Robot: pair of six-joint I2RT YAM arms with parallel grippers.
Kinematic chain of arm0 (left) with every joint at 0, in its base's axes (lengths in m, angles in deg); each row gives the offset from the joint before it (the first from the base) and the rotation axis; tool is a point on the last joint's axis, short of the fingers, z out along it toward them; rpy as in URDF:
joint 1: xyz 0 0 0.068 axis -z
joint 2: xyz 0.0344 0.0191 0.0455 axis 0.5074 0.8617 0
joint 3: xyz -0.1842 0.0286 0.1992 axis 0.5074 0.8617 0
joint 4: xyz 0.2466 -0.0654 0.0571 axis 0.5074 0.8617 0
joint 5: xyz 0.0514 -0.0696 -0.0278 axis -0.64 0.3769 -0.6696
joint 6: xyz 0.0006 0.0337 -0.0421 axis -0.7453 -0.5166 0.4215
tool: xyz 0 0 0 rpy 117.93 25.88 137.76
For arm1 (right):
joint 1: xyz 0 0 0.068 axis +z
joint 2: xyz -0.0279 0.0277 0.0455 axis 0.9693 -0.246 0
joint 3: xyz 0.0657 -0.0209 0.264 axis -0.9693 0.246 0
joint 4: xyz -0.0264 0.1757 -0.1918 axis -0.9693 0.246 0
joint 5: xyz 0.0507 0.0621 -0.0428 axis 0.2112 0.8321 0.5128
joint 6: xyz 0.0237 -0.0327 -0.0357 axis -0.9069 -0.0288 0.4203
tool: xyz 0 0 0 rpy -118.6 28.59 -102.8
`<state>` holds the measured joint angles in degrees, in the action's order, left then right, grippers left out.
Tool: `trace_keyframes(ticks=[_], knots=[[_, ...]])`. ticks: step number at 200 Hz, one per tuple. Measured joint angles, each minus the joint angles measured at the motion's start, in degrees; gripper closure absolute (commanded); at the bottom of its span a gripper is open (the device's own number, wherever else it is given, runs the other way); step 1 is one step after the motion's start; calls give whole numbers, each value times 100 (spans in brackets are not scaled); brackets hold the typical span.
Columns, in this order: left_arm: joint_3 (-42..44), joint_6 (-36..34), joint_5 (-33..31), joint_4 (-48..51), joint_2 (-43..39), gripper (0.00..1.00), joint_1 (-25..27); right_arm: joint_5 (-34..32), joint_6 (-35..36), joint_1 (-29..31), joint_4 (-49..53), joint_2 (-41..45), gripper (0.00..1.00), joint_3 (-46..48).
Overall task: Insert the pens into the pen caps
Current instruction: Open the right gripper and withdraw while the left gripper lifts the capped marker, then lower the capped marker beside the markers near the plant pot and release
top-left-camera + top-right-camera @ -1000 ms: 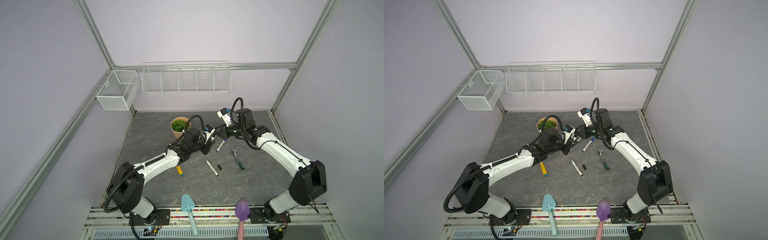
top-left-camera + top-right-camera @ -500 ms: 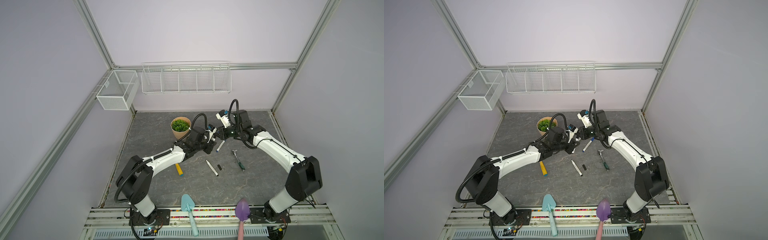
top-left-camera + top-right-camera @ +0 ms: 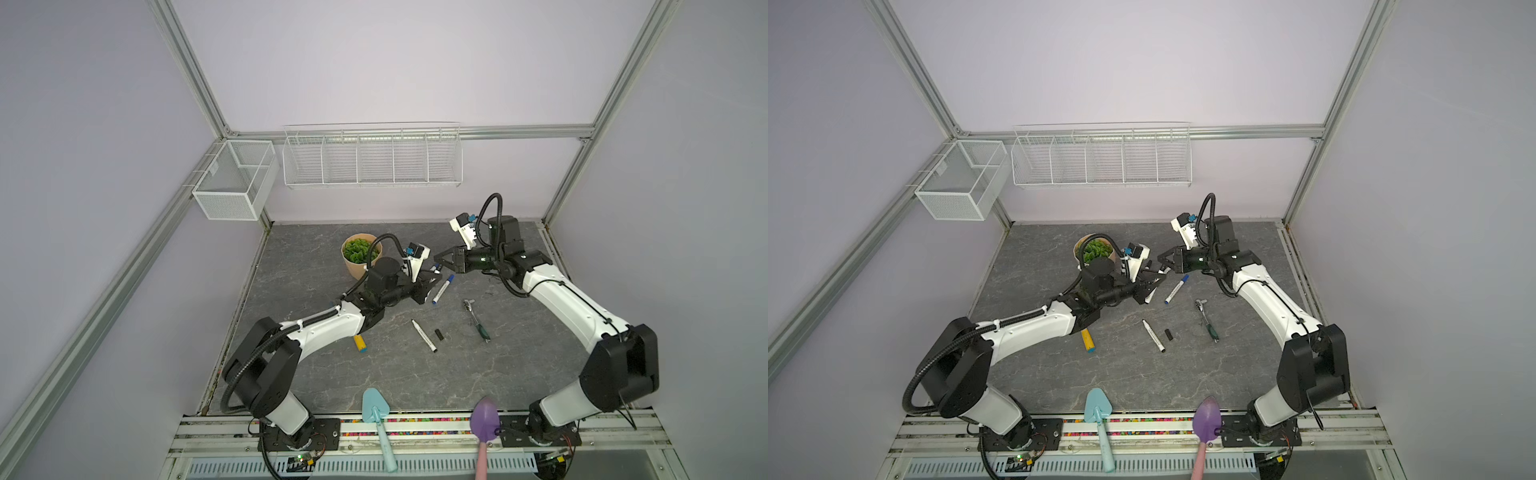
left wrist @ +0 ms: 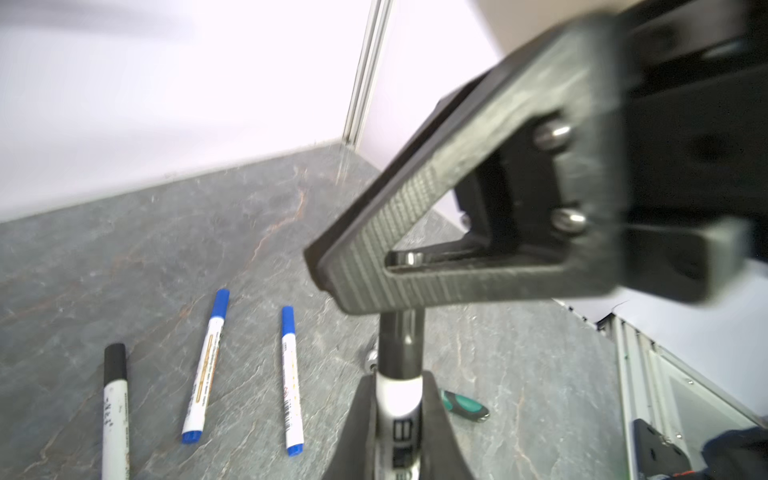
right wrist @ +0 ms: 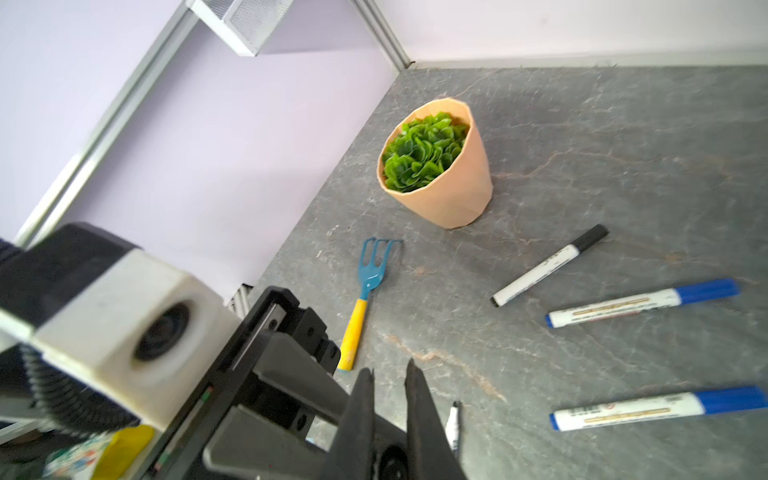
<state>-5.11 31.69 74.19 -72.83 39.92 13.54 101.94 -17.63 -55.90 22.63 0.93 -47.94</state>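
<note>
The left gripper swings toward the plant next, lowers the capped pen and releases it, since bare tabletop beside the black-capped pen lies below, that way.
My left gripper (image 4: pixel 399 399) (image 3: pixel 428 286) is shut on a white pen (image 4: pixel 399 415) with dark print. A black pen cap (image 4: pixel 401 336) sits on that pen's end. My right gripper (image 5: pixel 390 376) (image 3: pixel 438 258) comes from above, shut on the black cap's far end. On the table lie two blue-capped pens (image 4: pixel 208 365) (image 4: pixel 291 378) and a black-capped pen (image 4: pixel 114 407). Nearer the front, an uncapped pen (image 3: pixel 424 336) lies beside a loose black cap (image 3: pixel 438 334); both show in both top views.
A green-handled ratchet (image 3: pixel 476 320) lies right of the pens. A potted plant (image 3: pixel 359 255) stands behind my left arm, and a yellow-handled rake (image 5: pixel 365 299) lies under it. Two trowels (image 3: pixel 376 411) (image 3: pixel 484 419) sit at the front edge. Wire baskets (image 3: pixel 372 156) hang on the back wall.
Both arms have shifted their pose slightly while the two grippers stayed tip to tip above the pens. Both stayed shut.
</note>
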Motion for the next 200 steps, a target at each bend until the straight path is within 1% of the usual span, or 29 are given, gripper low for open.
trace_keyframes(ticks=[19, 37, 44, 49, 59, 64, 76, 85, 103, 122, 143, 156, 165, 181, 200], knots=[[442, 125, 37, -291, -313, 100, 57, 376, -203, 11, 229, 31, 93, -2], [691, 247, 44, -492, -407, 100, 129, 540, -341, 11, 466, 15, 93, -15], [761, 293, 44, -577, -415, 100, 149, 570, -387, 11, 568, 0, 90, -46], [800, 319, 44, -638, -415, 100, 162, 581, -413, 11, 640, -15, 86, -83], [874, 389, 44, -785, -415, 100, 179, 616, -483, 11, 776, -46, 70, -166], [894, 433, 39, -852, -415, 100, 179, 632, -540, 11, 820, -57, 63, -214], [929, 525, -127, -1075, -415, 100, 131, 610, -601, -20, 979, -63, 55, -313], [949, 584, -271, -1213, -415, 100, 70, 540, -752, -74, 1001, -52, 52, -382], [981, 651, -520, -1416, -415, 100, -39, 229, -960, -243, 938, 72, 50, -431], [992, 780, -673, -1563, -374, 100, -225, -179, -1147, -507, 804, 374, 50, -385], [973, 892, -741, -1554, -173, 100, -570, -632, -1161, -649, 785, 782, 50, -308], [776, 796, -813, -1182, 55, 100, -761, -822, -1150, -647, 817, 931, 51, -267], [483, 632, -894, -765, 284, 100, -837, -920, -1132, -636, 874, 979, 52, -223], [-164, 343, -1054, 2, 699, 100, -852, -1054, -1115, -636, 977, 979, 52, -76], [-863, 70, -1427, 787, 1167, 100, -846, -1178, -1108, -636, 1132, 949, 53, 136]])
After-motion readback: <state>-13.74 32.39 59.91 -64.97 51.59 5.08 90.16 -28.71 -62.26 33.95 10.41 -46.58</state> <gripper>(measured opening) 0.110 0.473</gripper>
